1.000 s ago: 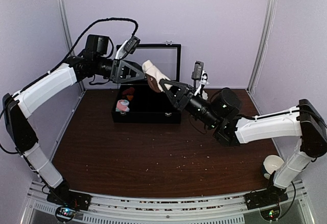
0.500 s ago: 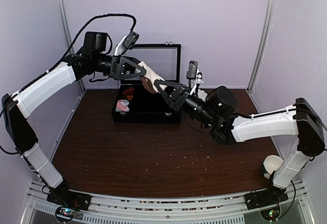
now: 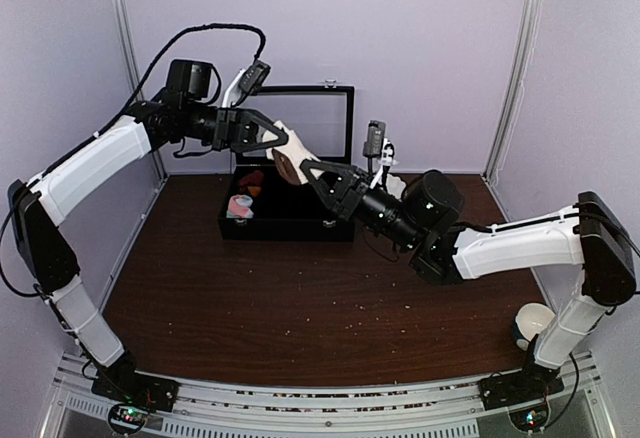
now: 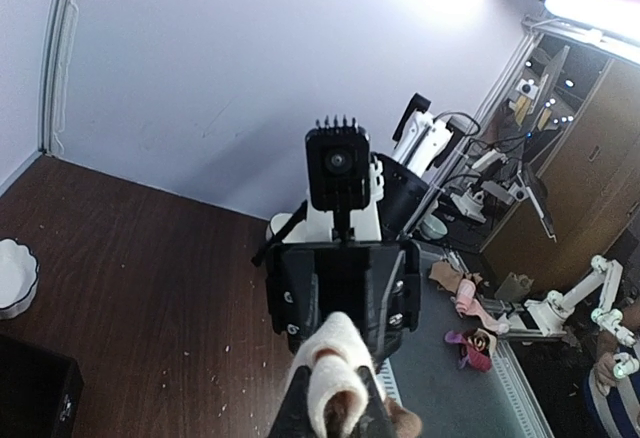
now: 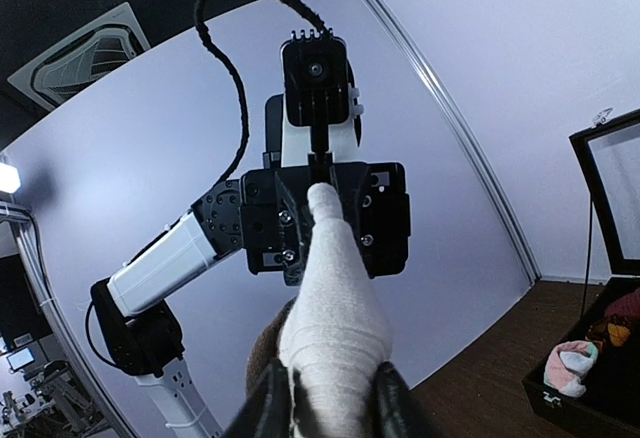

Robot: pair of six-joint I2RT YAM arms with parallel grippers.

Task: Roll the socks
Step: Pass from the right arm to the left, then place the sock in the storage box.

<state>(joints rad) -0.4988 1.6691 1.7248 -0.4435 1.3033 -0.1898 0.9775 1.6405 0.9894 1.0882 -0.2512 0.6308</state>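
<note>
My left gripper tips down next, lowers the sock outward and releases it, since empty box space beside the dark red bundle lies below and outward.
A cream-white rolled sock (image 3: 291,150) with a brown patch hangs in mid-air above the black box, between both grippers. My left gripper (image 3: 274,139) is shut on its far end; in the left wrist view the sock (image 4: 336,356) sits pinched between the dark fingers of the left gripper (image 4: 335,410). My right gripper (image 3: 306,171) faces it from the other side. In the right wrist view the right gripper (image 5: 330,405) is opening, its fingers around the sock (image 5: 335,308). A pink and mint sock (image 3: 240,205) lies in the box.
The black box (image 3: 286,228) stands at the back of the brown table with its lid (image 3: 300,93) raised. A dark red and orange bundle (image 3: 252,179) lies inside. A white cup (image 3: 534,322) sits by the right arm's base. Crumbs dot the table.
My left gripper went from open to shut on the sock's end. The right jaws began to open on the sock. Both grippers and the sock shifted slightly left.
</note>
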